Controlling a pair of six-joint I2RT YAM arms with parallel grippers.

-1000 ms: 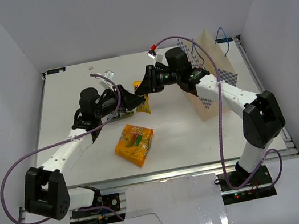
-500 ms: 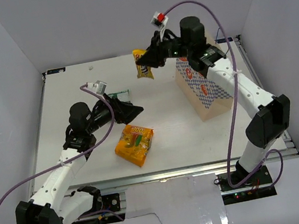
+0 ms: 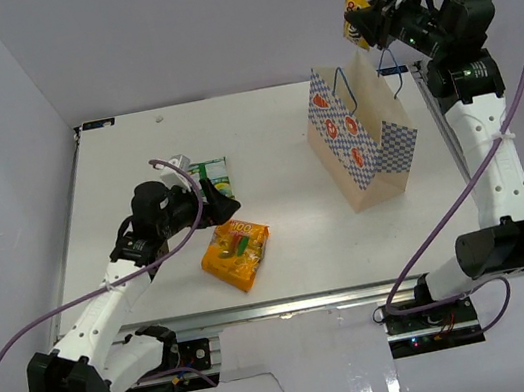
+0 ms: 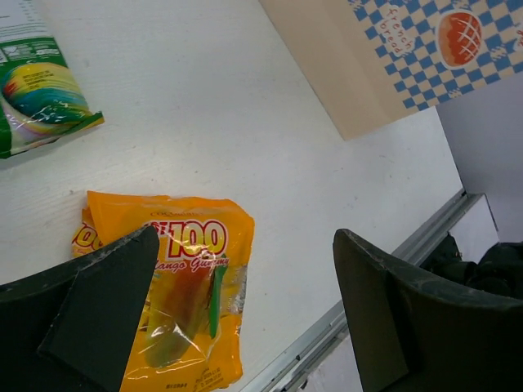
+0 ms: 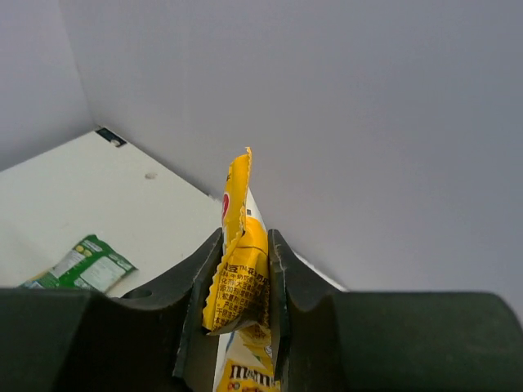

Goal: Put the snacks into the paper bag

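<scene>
The small yellow packet (image 3: pixel 353 16) is still high above the paper bag's rim, so the robot's right gripper needs to move down to the paper bag's opening (image 3: pixel 365 102) next and release the packet there.
My right gripper (image 3: pixel 370 27) is raised high over the open top of the paper bag (image 3: pixel 359 138), shut on a small yellow packet (image 3: pixel 353 16). In the right wrist view the packet (image 5: pixel 237 204) stands pinched between the two fingers of that gripper (image 5: pixel 243 249). My left gripper (image 3: pixel 223 208) is open and empty, low over the big orange-yellow pouch (image 3: pixel 236 252). In the left wrist view the pouch (image 4: pixel 176 294) lies under the open gripper (image 4: pixel 245 237). The green-white pouch (image 3: pixel 210 171) lies flat just behind the left gripper.
The bag stands upright at the right of the white table (image 3: pixel 132 148), its checkered side also in the left wrist view (image 4: pixel 409 49). The table's metal front rail (image 4: pixel 384 278) is close to the orange pouch. White walls enclose three sides.
My right gripper carried the yellow packet up and right to above the bag. My left gripper moved slightly left and to the front, toward the orange pouch.
</scene>
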